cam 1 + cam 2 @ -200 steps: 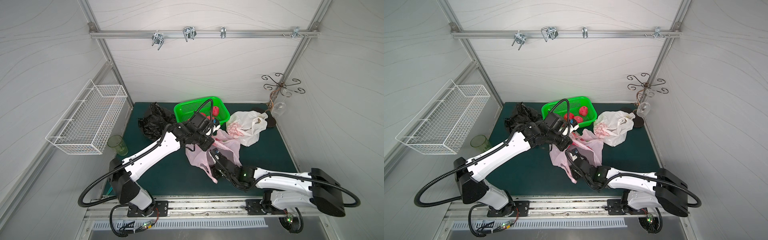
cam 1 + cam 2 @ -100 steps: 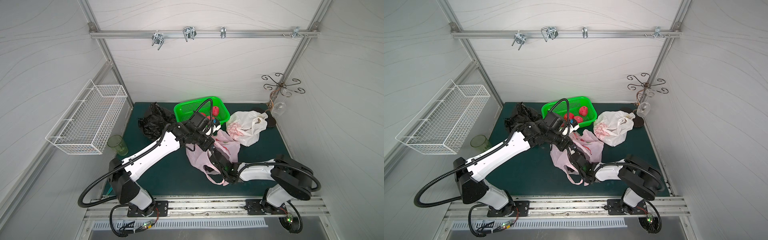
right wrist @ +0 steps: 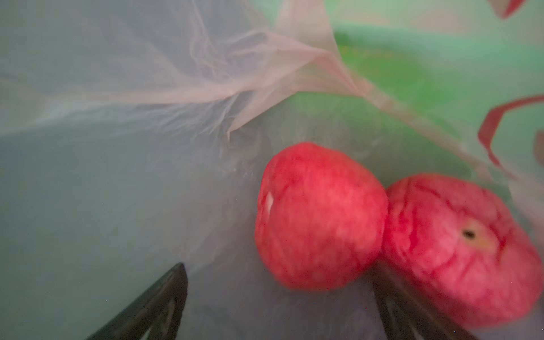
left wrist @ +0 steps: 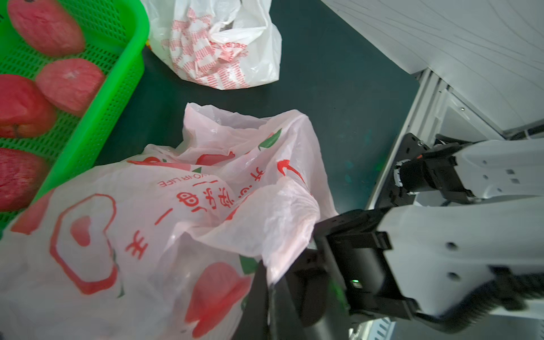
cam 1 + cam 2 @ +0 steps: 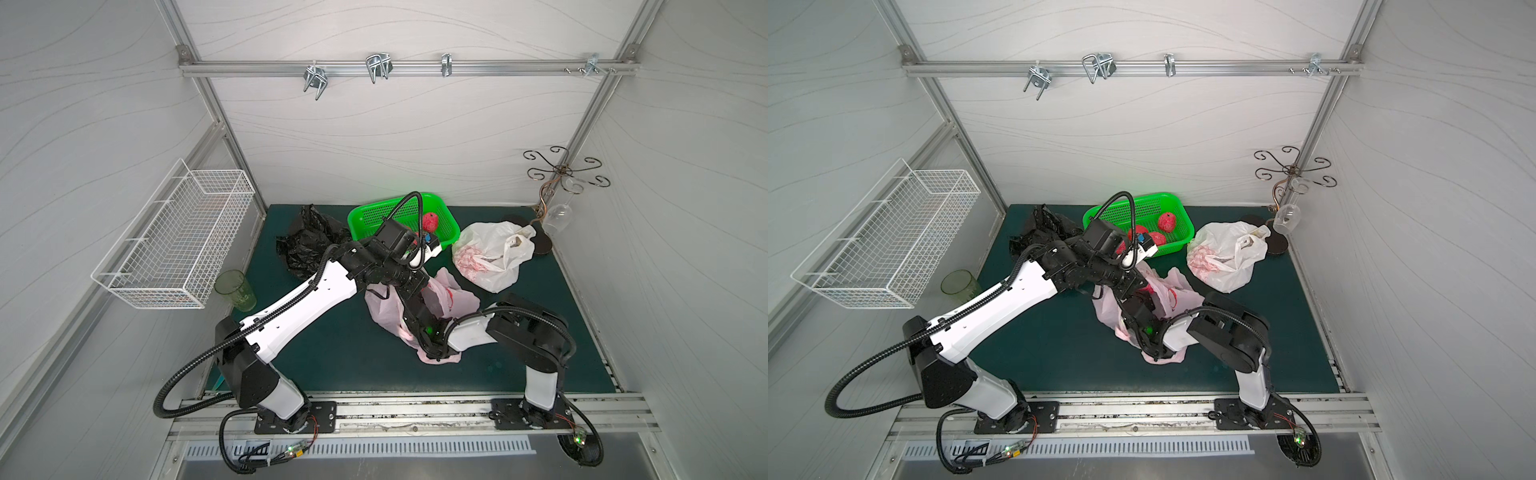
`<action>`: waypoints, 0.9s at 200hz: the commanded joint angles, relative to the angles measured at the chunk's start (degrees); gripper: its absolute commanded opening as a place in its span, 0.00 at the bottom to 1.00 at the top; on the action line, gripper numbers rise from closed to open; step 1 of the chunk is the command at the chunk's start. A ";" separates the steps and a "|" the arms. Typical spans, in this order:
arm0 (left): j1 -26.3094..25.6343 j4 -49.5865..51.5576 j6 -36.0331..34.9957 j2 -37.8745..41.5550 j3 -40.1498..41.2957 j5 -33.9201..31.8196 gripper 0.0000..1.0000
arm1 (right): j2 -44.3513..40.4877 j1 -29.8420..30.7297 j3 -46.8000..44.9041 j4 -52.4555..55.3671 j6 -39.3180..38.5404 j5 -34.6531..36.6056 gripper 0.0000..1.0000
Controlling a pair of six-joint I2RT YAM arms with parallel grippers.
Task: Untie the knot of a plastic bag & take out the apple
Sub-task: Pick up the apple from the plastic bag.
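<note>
My right gripper's open fingers are just short of the red apple ahead. Next I will slide my right gripper deeper into the bag and close its fingers around the apple.
The pink plastic bag (image 5: 455, 299) with red print lies mid-mat, its mouth open; no knot is in view. My left gripper (image 4: 269, 284) is shut on the bag's edge and holds it up, as both top views show (image 5: 1133, 291). My right wrist (image 5: 430, 330) reaches into the bag's mouth. In the right wrist view, inside the bag, my right gripper (image 3: 279, 272) stands open. One red apple (image 3: 319, 217) lies just ahead between its fingers. A second apple (image 3: 456, 250) touches the first, beside one finger.
A green basket (image 5: 365, 216) with several red apples stands behind the bag. A white bag (image 5: 490, 257) lies to the right, a black bag (image 5: 311, 241) to the left. A green cup (image 5: 235, 289), a wire basket (image 5: 178, 245) and a glass stand (image 5: 557, 174) line the edges.
My right arm has folded and pushed its gripper forward into the bag, and its jaws have opened wide. The left gripper has kept its hold on the bag's edge.
</note>
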State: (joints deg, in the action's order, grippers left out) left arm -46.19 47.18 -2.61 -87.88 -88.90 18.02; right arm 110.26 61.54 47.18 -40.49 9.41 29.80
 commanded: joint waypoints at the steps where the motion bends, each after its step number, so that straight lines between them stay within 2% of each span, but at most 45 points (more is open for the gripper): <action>1: -0.71 -0.41 -0.33 2.41 -2.39 5.21 0.00 | 1.58 -0.30 3.88 -2.07 -4.76 4.58 0.95; 23: -0.69 -0.51 -0.59 2.90 -2.38 5.23 0.00 | 2.43 -1.18 5.95 -1.95 -5.24 3.80 0.91; 54: -0.50 -0.12 -0.64 2.71 -2.64 5.18 0.00 | 2.93 -4.40 8.05 3.63 0.08 -0.70 0.85; 71: -0.32 -0.16 -0.64 2.80 -2.64 5.19 0.00 | 3.03 -6.45 8.67 6.57 3.54 -3.62 0.75; 97: 0.33 -0.24 -0.49 2.75 -2.54 5.18 0.00 | 2.89 -8.66 8.50 9.68 7.70 -7.61 0.53; 120: 1.12 -0.24 -0.25 2.30 -2.64 5.04 0.00 | 2.13 -9.03 7.73 11.24 8.48 -9.89 0.40; 136: 1.60 -0.16 -0.03 1.88 -2.64 4.39 0.00 | 0.84 -8.93 6.35 11.20 9.08 -11.40 0.27; 180: 1.89 0.70 -0.38 0.15 -2.44 -0.82 0.00 | -7.26 -6.40 2.78 14.22 6.39 -11.23 0.21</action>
State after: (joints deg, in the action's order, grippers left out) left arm -44.60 47.09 -2.46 -86.21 -89.19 20.45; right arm 108.29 53.10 52.34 -32.34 17.50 19.59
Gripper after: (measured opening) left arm 0.043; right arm 0.402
